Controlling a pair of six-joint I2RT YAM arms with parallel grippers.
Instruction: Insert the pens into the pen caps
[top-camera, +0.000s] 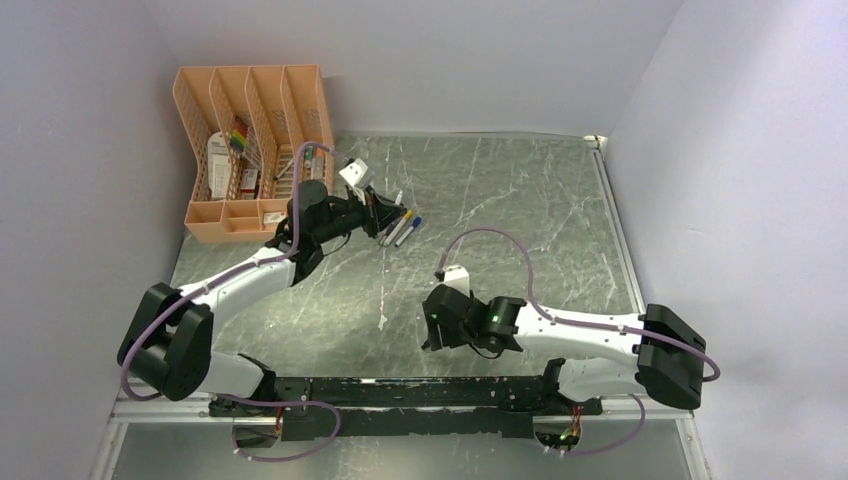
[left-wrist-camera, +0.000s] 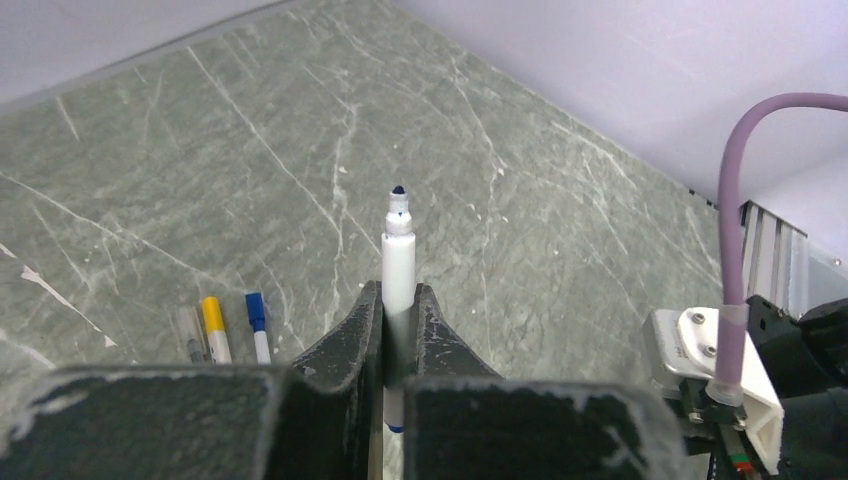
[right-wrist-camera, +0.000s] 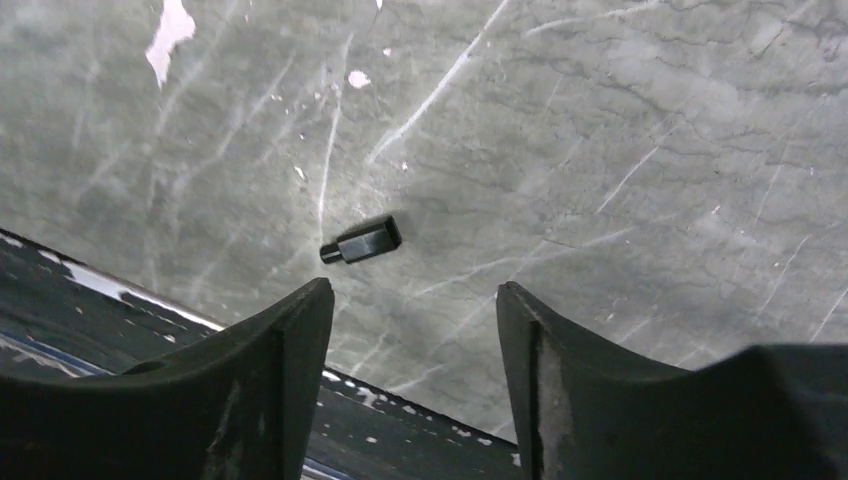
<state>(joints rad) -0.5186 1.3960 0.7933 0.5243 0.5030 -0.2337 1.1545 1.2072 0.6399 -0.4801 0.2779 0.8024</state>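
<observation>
The small black cap (top-camera: 427, 346) (right-wrist-camera: 362, 241) is below my right gripper. My right gripper should move to its left in the top view next and go down around the cap.
My left gripper (left-wrist-camera: 398, 292) is shut on a white-barrelled pen (left-wrist-camera: 398, 255). The pen's dark uncapped tip points away over the table, and the gripper (top-camera: 385, 214) holds it well above the surface. Just in front of it on the table lie a white pen with a yellow cap (left-wrist-camera: 212, 325), a white pen with a blue cap (left-wrist-camera: 257, 320) and a slim grey pen (left-wrist-camera: 189, 337); these lie side by side (top-camera: 404, 228). My right gripper (right-wrist-camera: 415, 290) is open and empty, hovering just short of a small black cap (right-wrist-camera: 362, 241) that lies on its side. The right gripper (top-camera: 431, 330) is near the front middle.
An orange mesh desk organiser (top-camera: 250, 150) with stationery stands at the back left. A black rail (top-camera: 400, 390) runs along the near table edge, also showing under my right fingers (right-wrist-camera: 100, 330). White walls close off the back and both sides.
</observation>
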